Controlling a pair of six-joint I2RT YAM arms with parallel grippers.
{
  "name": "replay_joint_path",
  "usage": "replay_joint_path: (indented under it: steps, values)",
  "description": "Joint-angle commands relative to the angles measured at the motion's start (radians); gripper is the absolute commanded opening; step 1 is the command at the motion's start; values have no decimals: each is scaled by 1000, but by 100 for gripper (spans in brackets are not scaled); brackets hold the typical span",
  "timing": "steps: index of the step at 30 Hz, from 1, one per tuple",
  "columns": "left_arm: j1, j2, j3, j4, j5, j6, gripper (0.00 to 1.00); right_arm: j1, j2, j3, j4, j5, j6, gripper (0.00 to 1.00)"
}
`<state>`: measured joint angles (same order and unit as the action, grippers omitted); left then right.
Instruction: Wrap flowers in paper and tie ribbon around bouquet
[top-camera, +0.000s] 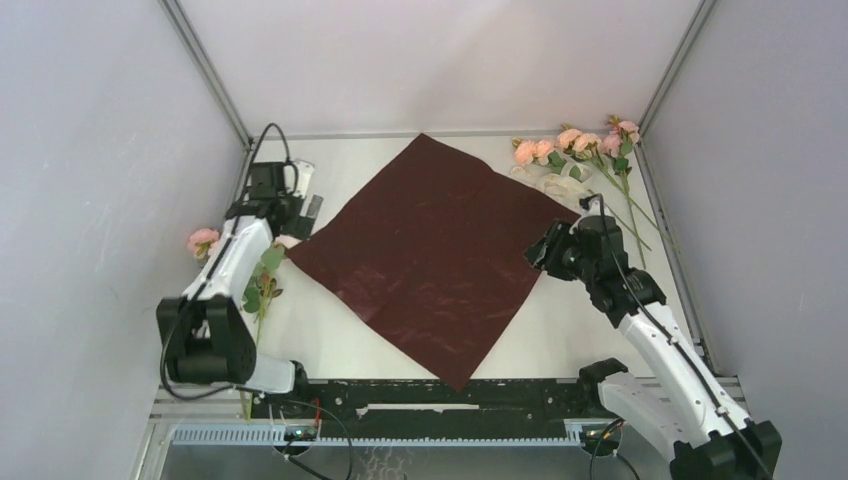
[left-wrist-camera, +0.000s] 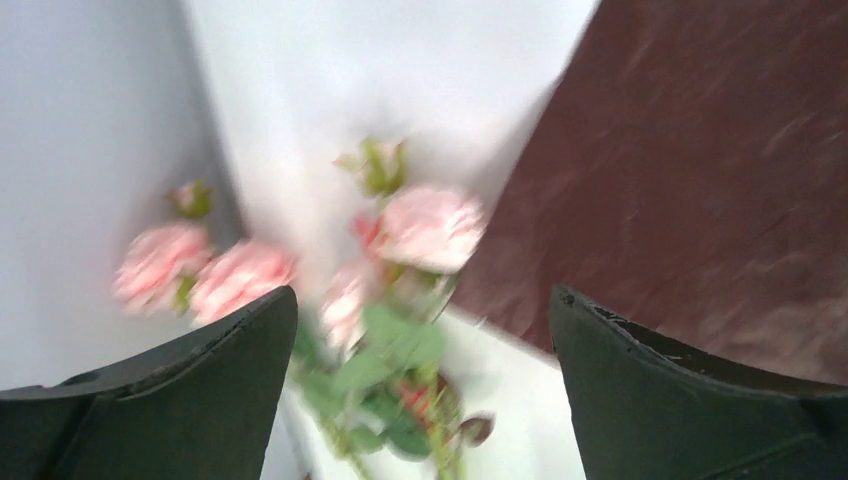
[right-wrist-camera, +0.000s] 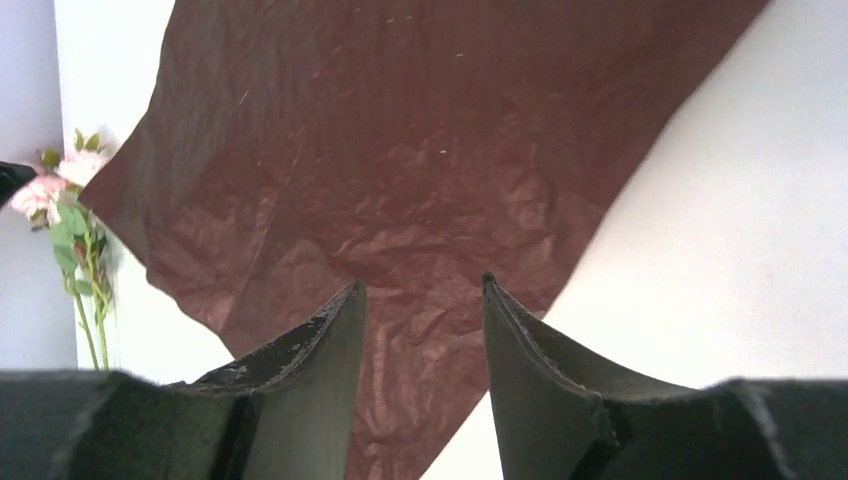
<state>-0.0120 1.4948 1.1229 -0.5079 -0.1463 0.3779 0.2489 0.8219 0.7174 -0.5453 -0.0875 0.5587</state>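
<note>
My left gripper moves back and down next onto the flower stem just past the reddish leaves, since the stem is bare there, clear of the blooms.
The deep red paper (top-camera: 430, 250) lies flat as a diamond in the middle of the table. One group of flowers (top-camera: 580, 145) lies at the back right, with the cream ribbon (top-camera: 558, 183) curled beside it. More flowers (top-camera: 262, 275) lie at the left, by the paper's left corner. My left gripper (top-camera: 296, 212) hangs over them, open wide. Its view is blurred, with pink roses (left-wrist-camera: 430, 225) below the parted fingers (left-wrist-camera: 240, 350). My right gripper (top-camera: 540, 252) stands open over the paper's right corner (right-wrist-camera: 420, 200), and nothing is between its fingers (right-wrist-camera: 330, 340).
Grey walls close in the table on the left, right and back. Pink roses sit against the left wall. A black rail (top-camera: 430, 395) runs along the near edge between the arm bases.
</note>
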Motion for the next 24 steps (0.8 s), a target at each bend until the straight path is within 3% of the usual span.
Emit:
replay_joint_path:
  steps: [1, 6, 12, 16, 20, 24]
  values:
    - [139, -196, -108, -155, -68, 113, 98, 95, 46, 78, 16, 78, -27, 55]
    - [297, -300, -304, -262, -7, 221, 89, 174, 117, 115, 37, 87, -26, 55]
    - [331, -331, -490, -176, -9, 263, 87, 247, 168, 142, 53, 129, -20, 55]
    - [337, -224, -500, -70, -54, 236, 69, 280, 168, 148, 34, 158, -22, 56]
    - [350, -112, -471, -25, -59, 214, 61, 298, 150, 147, -3, 199, -23, 56]
    - [365, -95, -453, -23, -25, 209, 41, 304, 136, 148, -23, 227, -26, 56]
